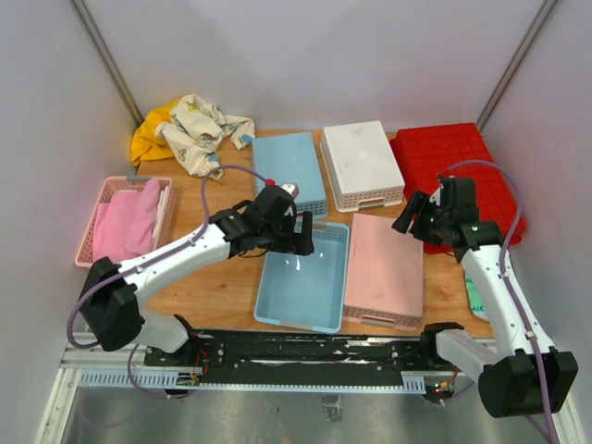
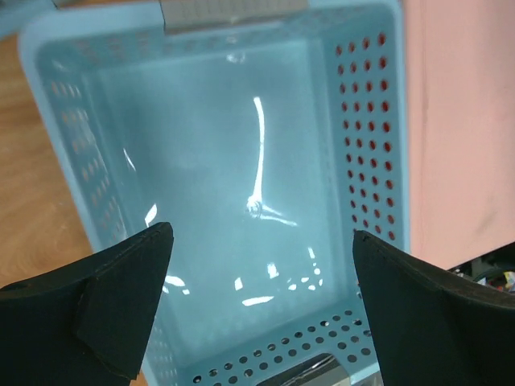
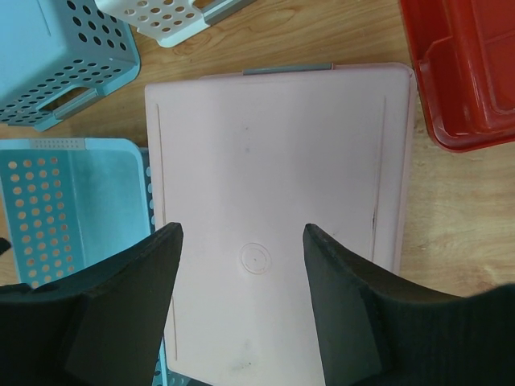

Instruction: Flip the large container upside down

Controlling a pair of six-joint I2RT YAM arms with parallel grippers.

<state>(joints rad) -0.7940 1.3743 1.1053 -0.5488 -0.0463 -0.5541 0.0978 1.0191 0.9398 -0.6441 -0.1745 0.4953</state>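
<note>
My left gripper is to go down next toward the right in the top view, onto the light blue basket's rim by the upside-down pink basket, because the blue one is upright.
The large red container lies at the back right of the table with its grid-ribbed face up, partly behind my right arm. Its corner shows at the upper right of the right wrist view. My right gripper is open and empty, left of the red container and apart from it. In its wrist view it hovers over an upside-down pink basket. My left gripper is open and empty above an upright light blue basket, looking into it.
An upside-down blue basket and an upside-down white basket sit at the back middle. A pink basket holding pink cloth is at the left. Yellow and patterned cloths lie at the back left.
</note>
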